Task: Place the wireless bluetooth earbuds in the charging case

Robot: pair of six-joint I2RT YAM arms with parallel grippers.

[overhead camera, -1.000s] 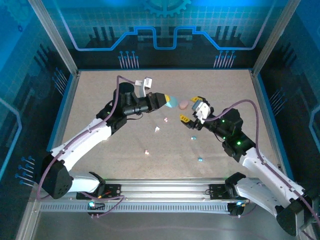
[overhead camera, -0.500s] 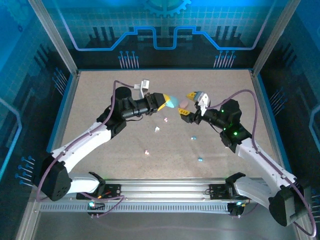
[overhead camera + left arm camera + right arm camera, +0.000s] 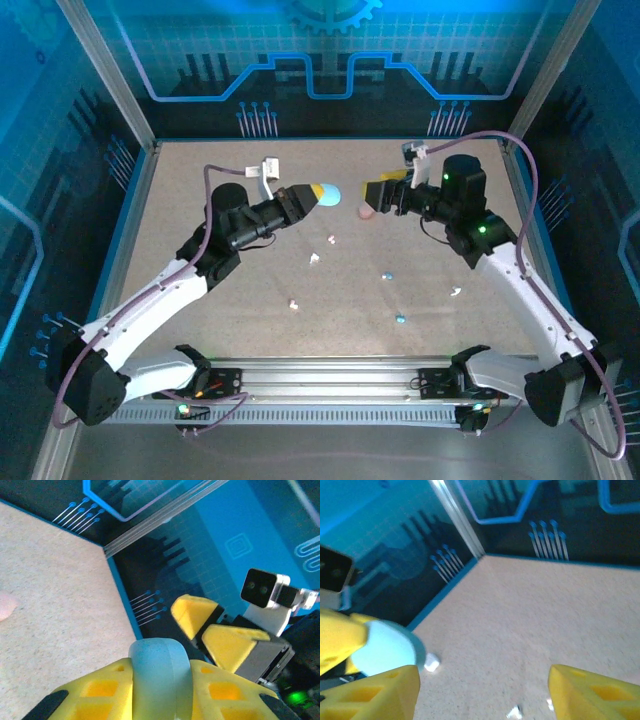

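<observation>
The robot should next draw its left gripper back and down and release the case on the bare tabletop between the white and blue earbuds, since that spot is below the gripper, toward the robot's base.
My left gripper is shut on a pale teal charging case, held off the table; in the left wrist view the case sits pinched edge-on between the yellow fingers. My right gripper faces it from the right, open and holding nothing; its wrist view has the teal case at the left, just past one yellow finger. Tiny earbuds lie scattered on the table: white ones and pale blue ones.
A pink case lies on the table below and between the two grippers. Another small earbud lies nearer the front. The beige table is bounded by blue edges and the enclosure's walls.
The right arm has swung toward the back; the left arm has drawn away to the left. The left gripper carried the teal case up and left. The right gripper moved back and right, uncovering a white earbud on the right.
</observation>
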